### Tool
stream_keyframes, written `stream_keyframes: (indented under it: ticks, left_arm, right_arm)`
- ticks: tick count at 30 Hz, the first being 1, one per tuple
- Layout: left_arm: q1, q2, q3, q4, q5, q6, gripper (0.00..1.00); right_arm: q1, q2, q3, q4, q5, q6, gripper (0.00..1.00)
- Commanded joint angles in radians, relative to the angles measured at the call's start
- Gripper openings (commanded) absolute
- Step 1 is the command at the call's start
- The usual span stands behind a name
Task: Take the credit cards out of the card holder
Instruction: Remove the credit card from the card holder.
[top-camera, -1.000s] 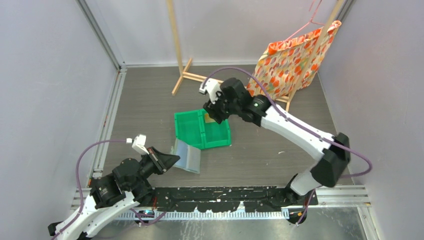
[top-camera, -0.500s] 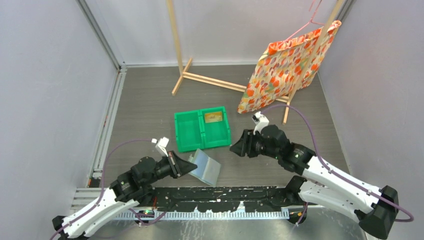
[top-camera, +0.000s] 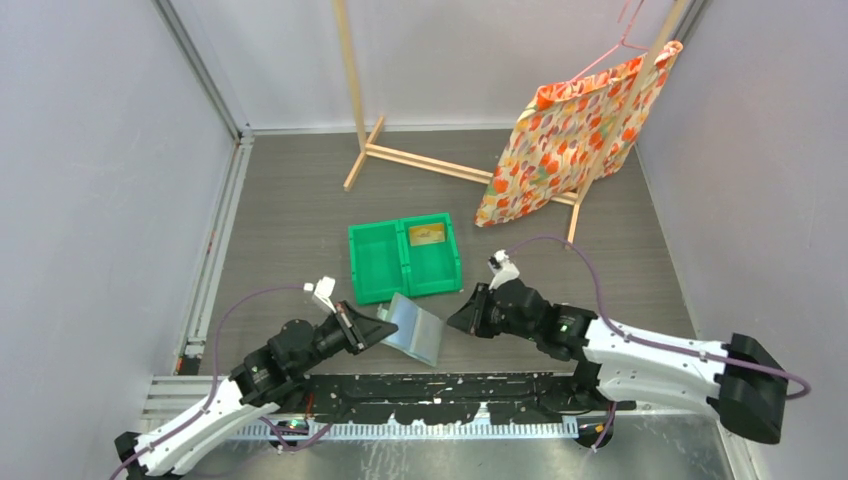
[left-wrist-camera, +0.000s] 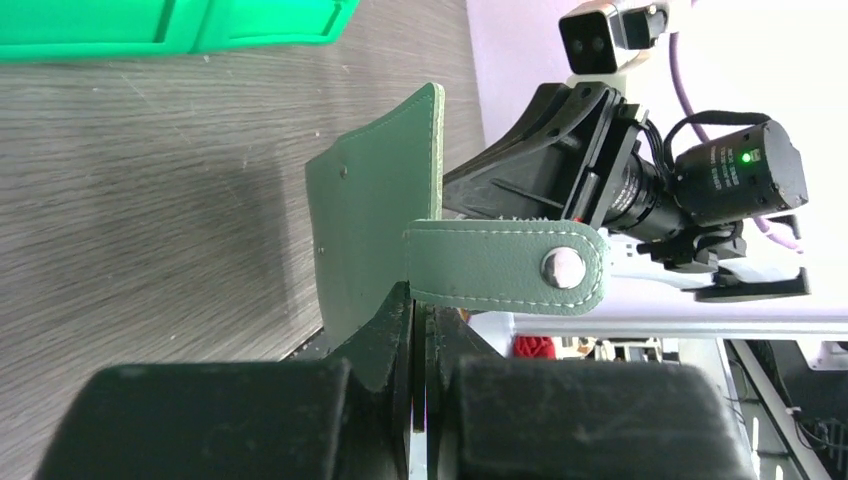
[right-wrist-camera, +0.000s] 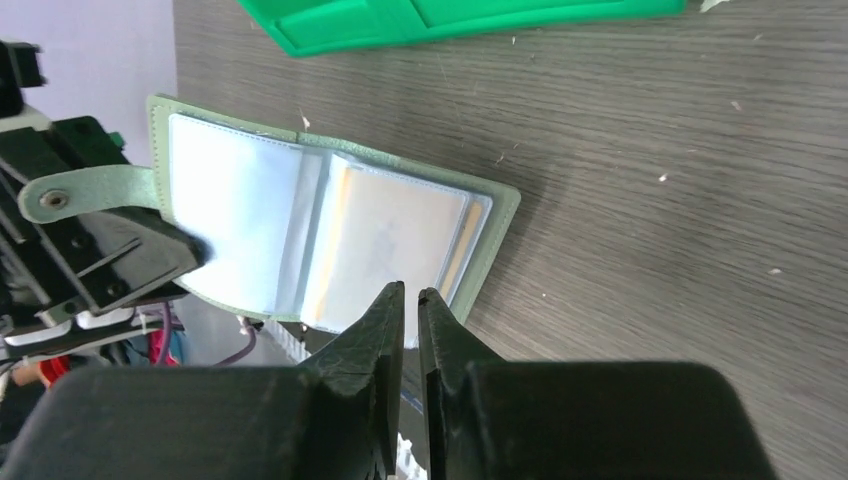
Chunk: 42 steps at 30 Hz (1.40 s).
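The bare tabletop is below my left gripper. I will move that gripper down, tip its fingers downward and let go of the card holder (top-camera: 415, 328) onto that spot.
The card holder (top-camera: 415, 328) is open and held tilted above the table's near edge, pale blue-grey inside facing right. My left gripper (top-camera: 372, 331) is shut on its left cover; the left wrist view shows the grey-green outside (left-wrist-camera: 365, 220) and snap strap (left-wrist-camera: 510, 266) above my pinched jaws (left-wrist-camera: 420, 300). In the right wrist view tan credit cards (right-wrist-camera: 385, 240) sit in the holder's (right-wrist-camera: 240, 210) clear slots. My right gripper (right-wrist-camera: 410, 292) is shut and empty, tips just at the holder's near edge, to the holder's right in the top view (top-camera: 460, 318). One tan card (top-camera: 427, 235) lies in the green bin (top-camera: 356, 262).
The green two-compartment bin stands just behind the holder, also in the right wrist view (right-wrist-camera: 450, 20). A wooden rack (top-camera: 372, 150) and a flowered cloth on a hanger (top-camera: 575, 130) stand at the back. A black rail (top-camera: 440, 385) runs along the near edge.
My right arm has swung from over the bin down to the holder's right side, leaving a tan card in the bin. My left gripper has carried the holder rightwards.
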<state>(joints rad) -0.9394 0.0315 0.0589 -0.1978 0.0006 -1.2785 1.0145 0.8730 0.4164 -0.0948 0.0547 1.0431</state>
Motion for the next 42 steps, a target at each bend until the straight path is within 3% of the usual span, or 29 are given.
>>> stream_keyframes:
  ticks: [1, 6, 10, 20, 27, 42]
  left_arm:
    - [0.002, -0.005, 0.035, -0.302, -0.073, 0.022, 0.0]
    - [0.002, 0.022, 0.083, -0.396, -0.124, 0.031, 0.01]
    - [0.002, 0.103, 0.107, -0.303, -0.112, 0.042, 0.01]
    - [0.001, 0.629, 0.413, -0.265, -0.067, 0.265, 0.01]
    - [-0.001, 0.703, 0.472, -0.255, -0.04, 0.316, 0.01]
    - [-0.041, 0.869, 0.456, -0.342, -0.057, 0.324, 0.01]
  right_arm:
    - [0.06, 0.112, 0.025, 0.193, 0.089, 0.053, 0.16]
    - [0.086, 0.216, 0.025, 0.259, 0.118, 0.085, 0.19]
    - [0.088, 0.191, 0.002, 0.248, 0.155, 0.106, 0.25]
    - [0.087, 0.049, 0.036, -0.035, 0.273, 0.028, 0.29]
    - [0.089, 0.017, 0.025, -0.04, 0.243, 0.025, 0.29]
    - [0.309, 0.434, 0.204, 0.158, 0.212, -0.036, 0.32]
